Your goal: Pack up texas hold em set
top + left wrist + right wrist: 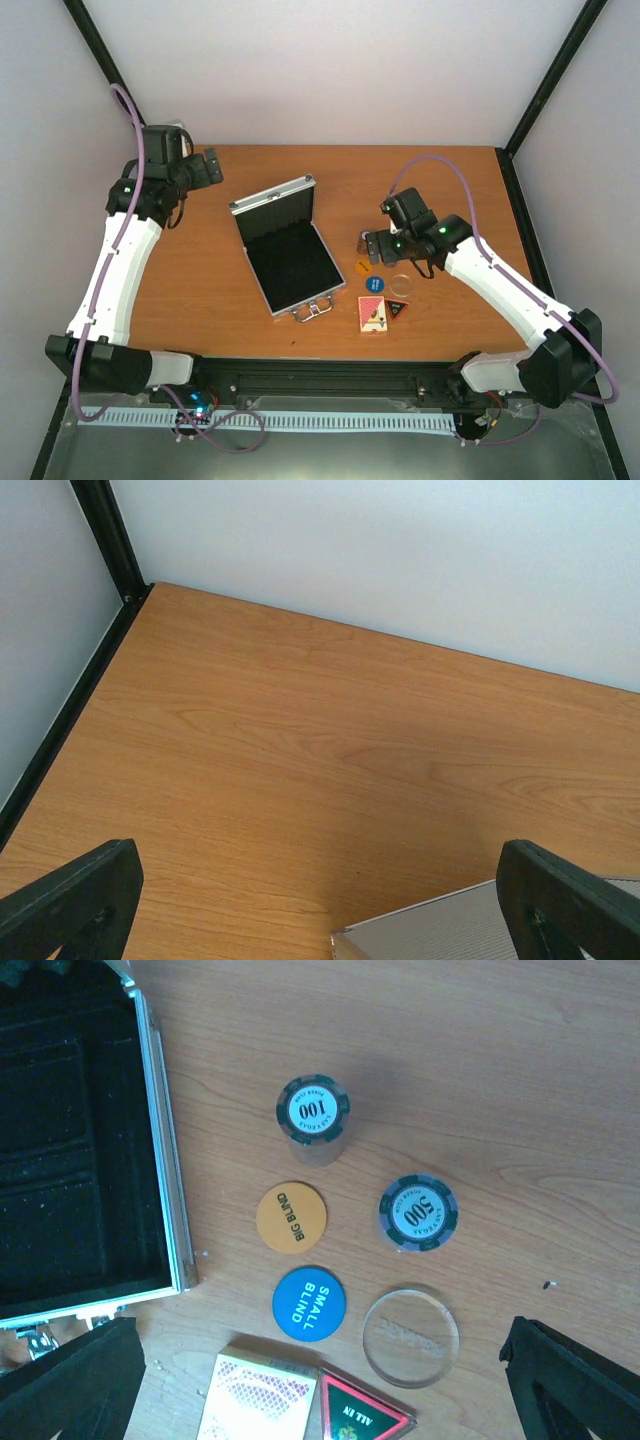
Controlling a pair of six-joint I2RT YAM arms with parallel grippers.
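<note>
My right gripper moves back and down over the red card deck [373, 314] [258, 1400] next, which lies below it nearer my base, because the deck's long sides face my open fingers.
The silver case [285, 255] lies open mid-table with black lining, its lid upright at the back and its handle toward the arms. Right of it lie the red card deck [258, 1400], a dark triangular button [360, 1415], and orange [291, 1217], blue [309, 1303] and clear [410, 1335] discs. Two chip stacks, marked 100 [313, 1110] and 500 [419, 1213], stand there too. My right gripper [320, 1385] hovers open above these pieces, holding nothing. My left gripper [320, 905] is open over bare wood behind the case's lid corner [480, 925].
White walls and black frame posts [105, 540] close in the table at the back and sides. The wooden table [200, 290] has bare surface left of the case and behind it. A black rail [330, 375] runs along the near edge.
</note>
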